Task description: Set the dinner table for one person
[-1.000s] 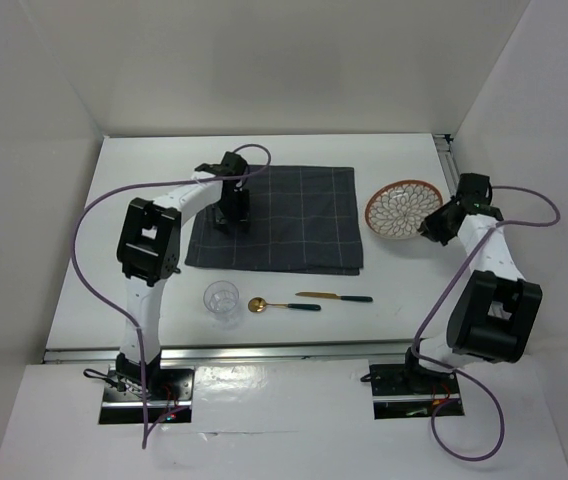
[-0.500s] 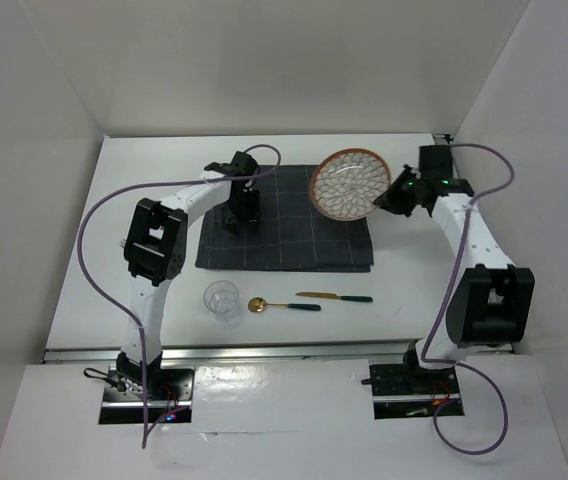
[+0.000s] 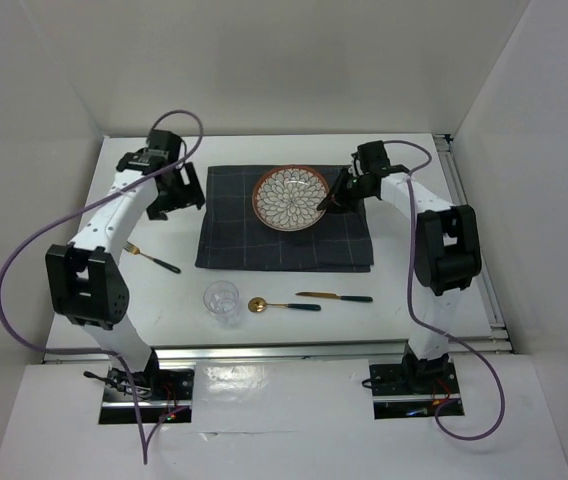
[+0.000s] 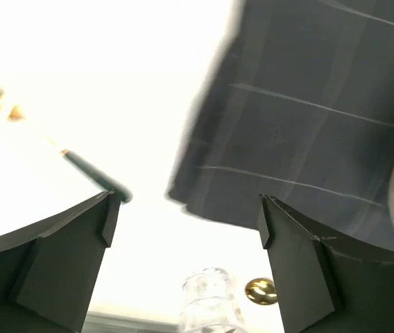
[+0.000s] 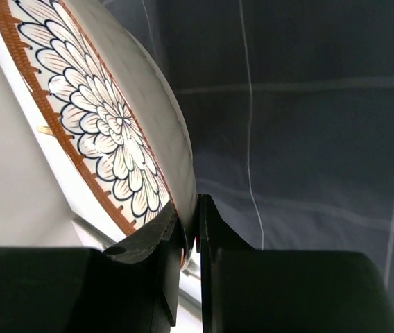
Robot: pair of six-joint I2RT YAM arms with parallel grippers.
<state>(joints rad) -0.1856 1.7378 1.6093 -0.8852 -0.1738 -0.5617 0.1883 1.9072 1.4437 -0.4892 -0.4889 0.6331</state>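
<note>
The dark green handle [image 3: 167, 266] [image 4: 98, 175] lies slanted below and back from my left gripper. My left gripper should next draw its open fingers back, turn them to that slant and go down.
A plate [image 3: 289, 197] with a black-lined white flower pattern and an orange rim is over the dark grey checked mat [image 3: 284, 245] on the white dinner table [image 3: 404, 270]. My right gripper [image 3: 333, 198] is shut on the plate's right rim. In the right wrist view the plate [image 5: 107, 118] is tilted above the mat [image 5: 308, 104], and the right gripper [image 5: 191, 225] pinches its edge. My left gripper [image 3: 171, 196] is open and empty, left of the mat. In the left wrist view the left gripper [image 4: 186, 208] frames bare table beside the mat [image 4: 308, 125].
A gold fork with a dark green handle [image 3: 153, 259] lies left of the mat; its handle also shows in the left wrist view [image 4: 89, 173]. A clear glass [image 3: 222, 300], a gold spoon [image 3: 282, 305] and a knife [image 3: 334, 296] lie in front of the mat.
My right arm has carried the plate from the table's right side leftward over the mat. My left arm has left the mat and swung left. A fork now lies left of the mat.
</note>
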